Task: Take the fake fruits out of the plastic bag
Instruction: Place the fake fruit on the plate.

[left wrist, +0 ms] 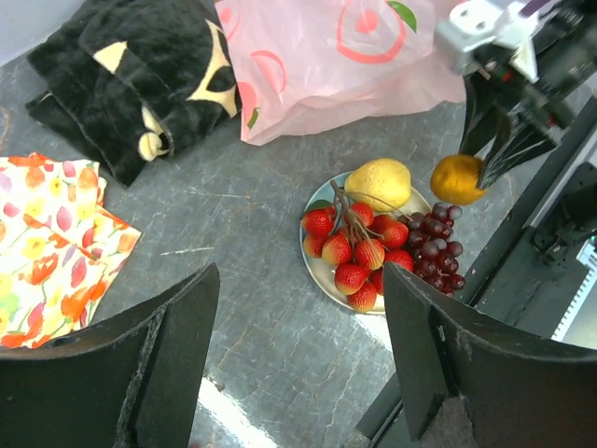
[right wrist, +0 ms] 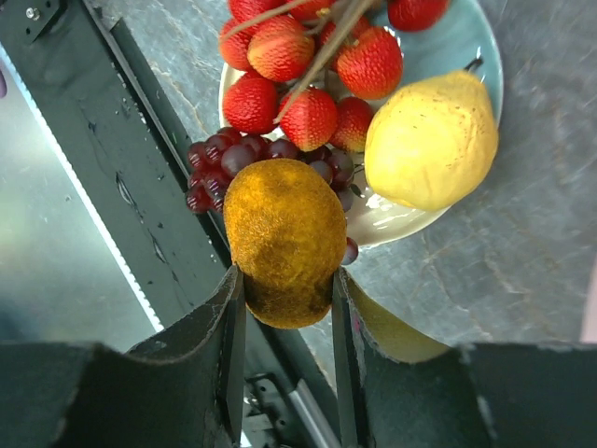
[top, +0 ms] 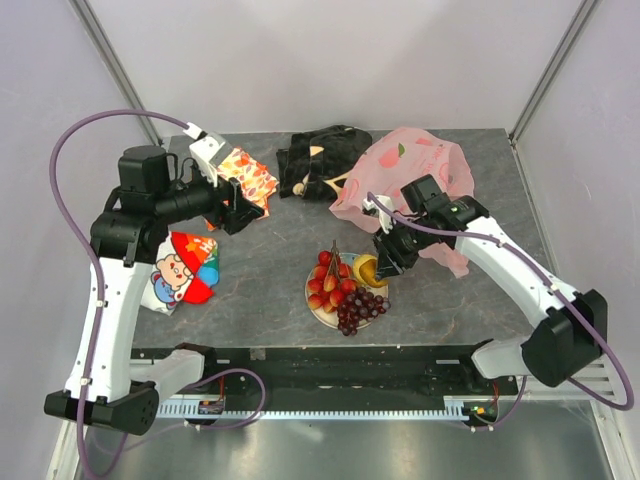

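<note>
The golden-brown fruit [right wrist: 284,239] still hangs above the plate's edge, so I will next move my right gripper down toward the plate's middle, onto the grapes beside the yellow lemon-like fruit [left wrist: 378,183].
A plate [top: 318,312] near the table's front middle holds the red fruit cluster [top: 330,278], the purple grape bunch [top: 362,308] and the yellow lemon-like fruit [left wrist: 378,183]. My right gripper [top: 382,262] is shut on a fuzzy golden-brown fruit [right wrist: 284,239] and holds it just above the plate's right edge; the fruit also shows in the left wrist view [left wrist: 457,178]. The pink plastic bag [top: 415,165] lies crumpled at the back right, behind the right arm. My left gripper [top: 232,215] is open and empty, hovering at the left, well away from the plate.
A black patterned cloth [top: 318,160] lies at the back middle. An orange leaf-print cloth [top: 250,175] lies under the left gripper. A red-and-blue printed cloth [top: 182,270] lies at the left. The black front rail [top: 330,370] runs just below the plate.
</note>
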{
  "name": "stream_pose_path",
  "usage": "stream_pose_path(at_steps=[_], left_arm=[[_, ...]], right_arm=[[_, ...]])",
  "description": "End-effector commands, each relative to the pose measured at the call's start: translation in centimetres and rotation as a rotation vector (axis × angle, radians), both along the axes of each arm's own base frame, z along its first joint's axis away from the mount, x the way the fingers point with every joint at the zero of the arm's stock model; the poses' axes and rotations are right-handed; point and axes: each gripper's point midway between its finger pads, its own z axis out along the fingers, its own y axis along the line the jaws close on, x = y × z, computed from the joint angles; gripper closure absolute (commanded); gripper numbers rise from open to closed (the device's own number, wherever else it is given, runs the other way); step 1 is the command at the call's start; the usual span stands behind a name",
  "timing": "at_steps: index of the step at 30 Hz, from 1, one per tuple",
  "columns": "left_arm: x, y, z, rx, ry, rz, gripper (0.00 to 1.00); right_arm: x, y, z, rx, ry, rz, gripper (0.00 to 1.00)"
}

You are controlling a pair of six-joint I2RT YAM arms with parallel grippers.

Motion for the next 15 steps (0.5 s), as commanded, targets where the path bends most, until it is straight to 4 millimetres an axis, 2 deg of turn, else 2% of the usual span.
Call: stream_pose_path(at_steps=[1,3,8,15], left_arm=[[-0.3,0.3,2.3,-0.073,-0.034,-0.003,0.23],[-0.3,0.7,2.3,-0.072,-0.039,0.010,0.23],[-0.4,0.7,1.7,-0.090,-0.019,0.010,0.23],[-0.7,0.6,1.8,-0.100,-0.018,0.001,0.23]], right_arm=[[1.4,1.2,-0.4,0.036,0.033,-0.090,0.82],[1.9,1.3,-1.0,0.021,0.049,-0.116,0.79],[2.8,1.8,-2.4,0.003,0.104,-0.165,0.77],[3.1,2.0,-4.1,-0.022,0.190,-0.233,0.76]])
